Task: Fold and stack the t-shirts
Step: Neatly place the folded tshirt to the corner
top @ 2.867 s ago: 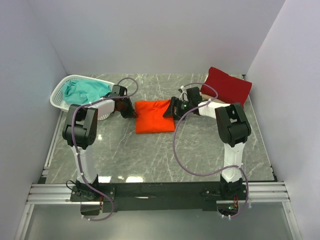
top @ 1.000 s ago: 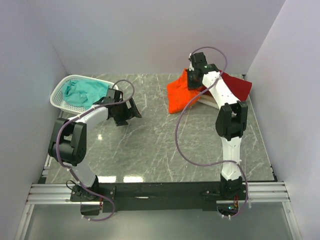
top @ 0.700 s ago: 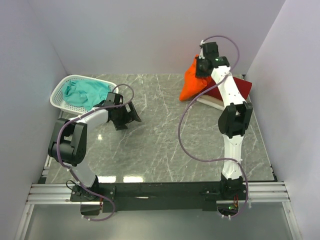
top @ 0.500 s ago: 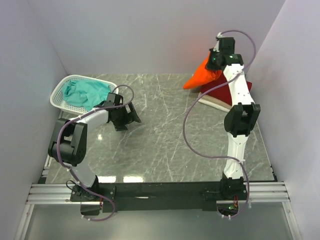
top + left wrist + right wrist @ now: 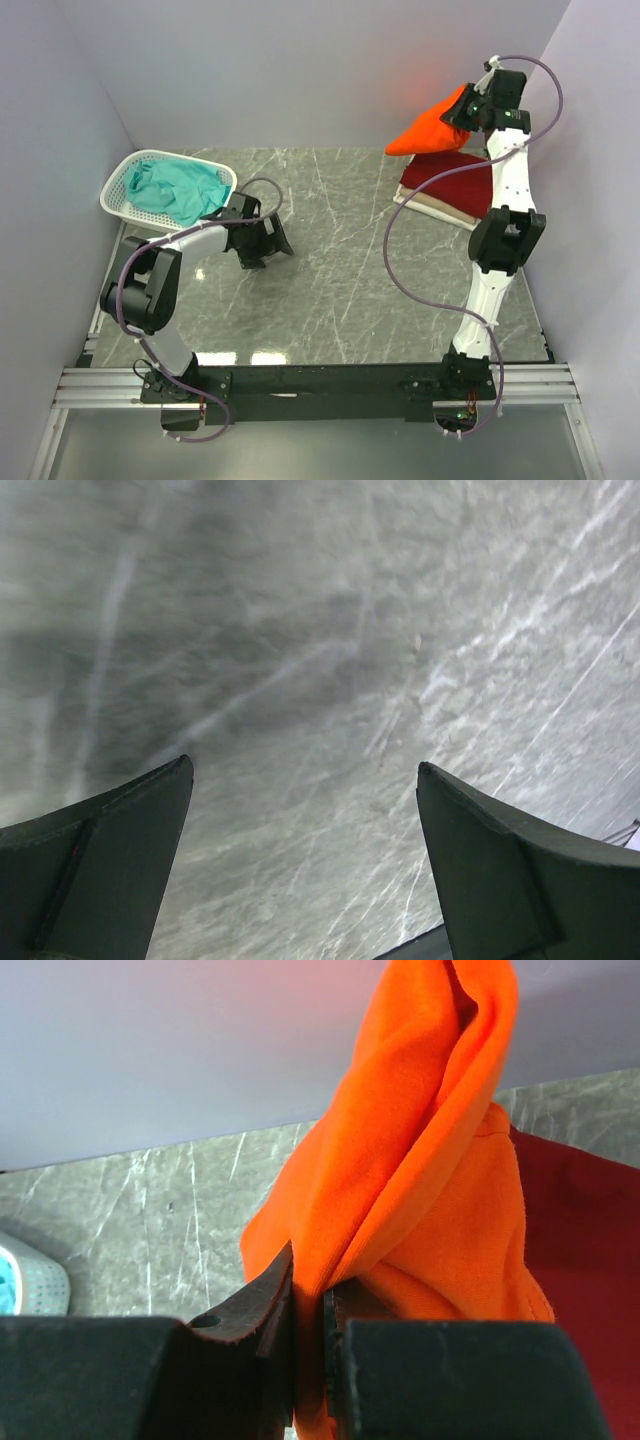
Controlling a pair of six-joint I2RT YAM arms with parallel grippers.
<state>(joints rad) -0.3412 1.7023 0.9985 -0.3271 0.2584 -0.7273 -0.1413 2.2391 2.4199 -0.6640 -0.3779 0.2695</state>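
My right gripper will lower and shift away from the basket over the dark red t-shirt (image 5: 453,181), since the orange t-shirt (image 5: 430,131) hangs past its basket-side edge.
My right gripper (image 5: 468,108) is raised high at the back right, shut on the folded orange t-shirt (image 5: 430,131), which hangs in the air above the dark red t-shirt (image 5: 453,181). In the right wrist view the orange t-shirt (image 5: 420,1190) is pinched between the closed jaws of that gripper (image 5: 310,1300), with the dark red t-shirt (image 5: 590,1250) below. A cream-white t-shirt (image 5: 432,205) shows as an edge under the red one. The teal t-shirt (image 5: 178,187) lies crumpled in the basket. My left gripper (image 5: 272,243) is open and empty, low over the table; the left wrist view shows only marble between its fingers (image 5: 110,860).
A white lattice basket (image 5: 122,178) stands at the back left against the wall. The grey marble table (image 5: 330,280) is walled on three sides. A black rail (image 5: 320,380) runs along the near edge with both arm bases.
My right gripper has carried the orange t-shirt up and rightward, from beside the red shirt to above its back corner. The left gripper shifted slightly to the right and opened.
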